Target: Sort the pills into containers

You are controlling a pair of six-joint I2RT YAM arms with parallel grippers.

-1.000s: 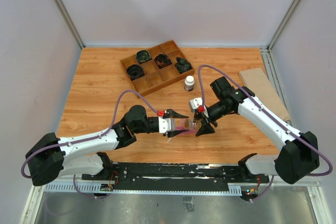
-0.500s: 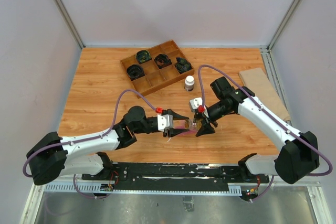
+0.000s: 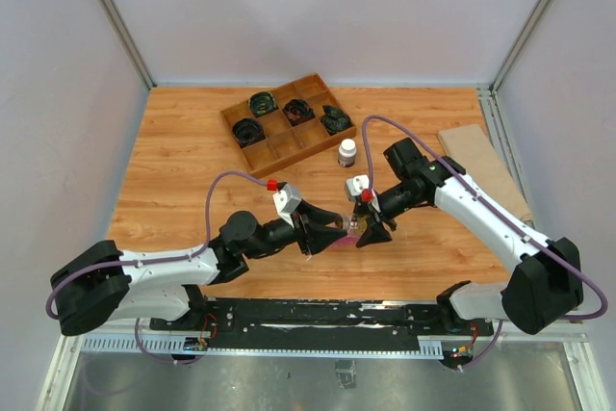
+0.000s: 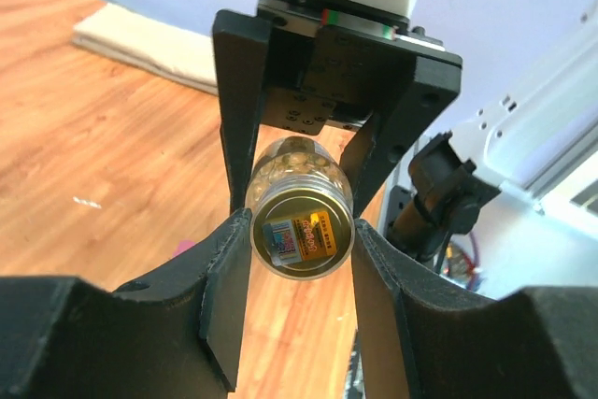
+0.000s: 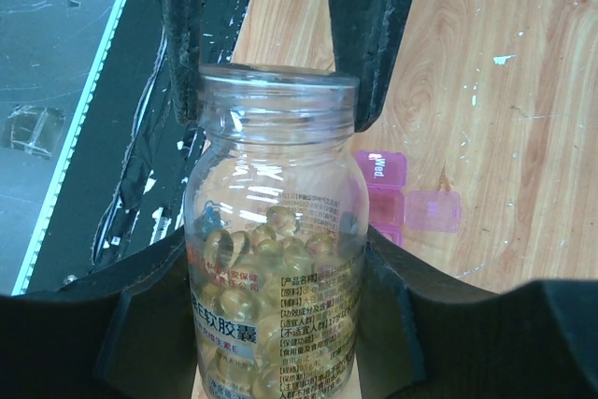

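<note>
I will next turn my left gripper, pull the jar's lid off and lower it to release on the clear wood below, to the left in the top view.
My right gripper is shut on a small clear glass jar and holds it tipped over the table's front middle. The jar is about half full of tan-yellow pills. My left gripper meets it from the left. Its fingers press both sides of the jar's neck. In the left wrist view the jar's round gold-looking end sits between my fingertips, with the right gripper behind it. The pink compartment strip lies on the wood under the jar, one lid open.
A brown wooden divided tray with black coiled items stands at the back. A white-capped bottle stands just behind the grippers. A folded tan cloth lies at the right edge. Metal frame posts ring the table.
My left wrist has risen and turned, and its fingers have closed in on the jar's neck. The right arm and jar have barely moved.
</note>
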